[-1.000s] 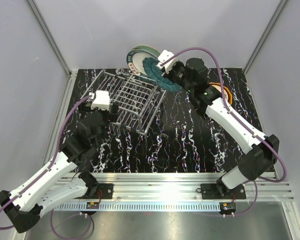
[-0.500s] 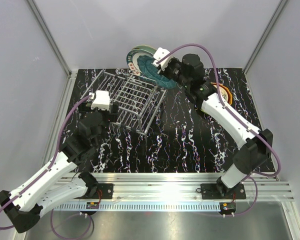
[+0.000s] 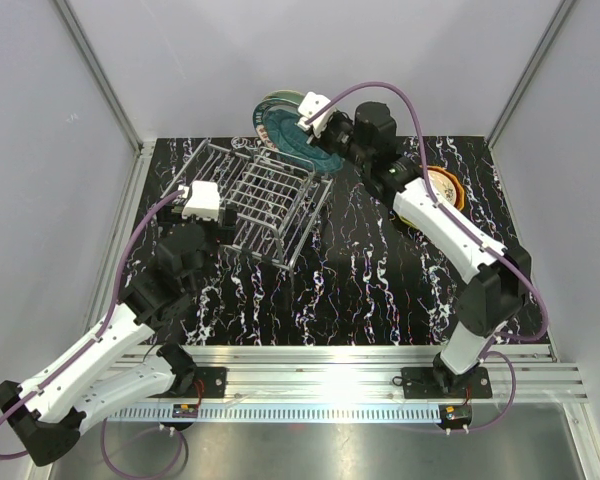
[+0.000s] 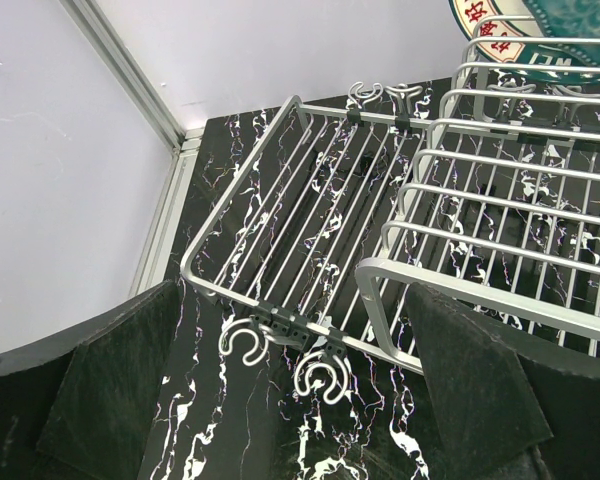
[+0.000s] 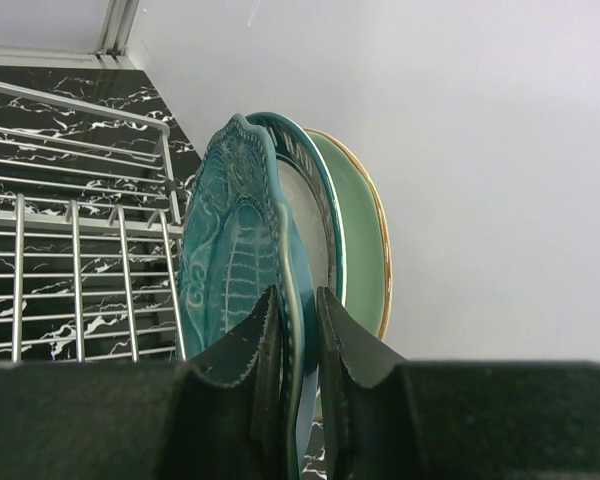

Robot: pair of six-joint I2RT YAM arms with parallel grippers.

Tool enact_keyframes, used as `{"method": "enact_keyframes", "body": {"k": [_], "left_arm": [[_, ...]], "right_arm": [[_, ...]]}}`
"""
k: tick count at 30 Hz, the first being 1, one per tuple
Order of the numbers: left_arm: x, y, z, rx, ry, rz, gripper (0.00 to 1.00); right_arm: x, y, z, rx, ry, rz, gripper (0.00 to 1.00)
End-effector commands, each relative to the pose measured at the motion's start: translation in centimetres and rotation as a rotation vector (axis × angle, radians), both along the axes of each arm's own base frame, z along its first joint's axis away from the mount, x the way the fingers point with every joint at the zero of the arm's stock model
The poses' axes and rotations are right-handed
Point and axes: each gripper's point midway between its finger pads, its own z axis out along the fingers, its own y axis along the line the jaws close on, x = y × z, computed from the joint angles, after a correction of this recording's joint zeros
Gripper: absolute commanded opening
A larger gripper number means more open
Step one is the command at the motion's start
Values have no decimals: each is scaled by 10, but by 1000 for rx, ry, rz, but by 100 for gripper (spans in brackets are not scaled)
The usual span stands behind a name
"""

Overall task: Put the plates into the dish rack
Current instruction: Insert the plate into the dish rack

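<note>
I will next ease my right gripper slightly outward and to the left in the top view and release, because the dark teal plate's edge sticks out past the rack's end.
My right gripper is shut on the rim of the dark teal plate and holds it on edge at the far end of the dish rack. Behind it stand a cream-centred plate and a mint green plate, upright against the back wall. The rack shows in the left wrist view with its slot bars bare. My left gripper is open and empty, well above the rack's near left corner. A red-orange rimmed plate lies on the table at the right.
The black marbled table is walled by white panels on three sides. Two wire hooks stick out from the rack's near edge between my left fingers. My right arm reaches diagonally across the table's right half.
My right gripper has carried the dark teal plate back and to the left, bringing it, already on edge, in close to the plates at the wall. The left arm has not moved.
</note>
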Motion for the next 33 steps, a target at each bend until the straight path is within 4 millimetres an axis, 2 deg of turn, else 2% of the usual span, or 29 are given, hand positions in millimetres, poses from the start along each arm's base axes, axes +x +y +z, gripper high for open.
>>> {"method": "enact_keyframes", "body": {"k": [1,10,27,33], "left_arm": [[2,-1,7,-23,-34,-3,99],[2,-2,8,-25,-35,-9,99],[3,-4,6,-23,-28,-20,99],[3,-5,5,-20,-27,-21,99]], "right_arm": [[-15,5,98,157,-238,54,0],[-7,16,89,171,-212,77,0],[10,28,44,175,-115,73,0],[15,31,35,182,-91,69,9]]}}
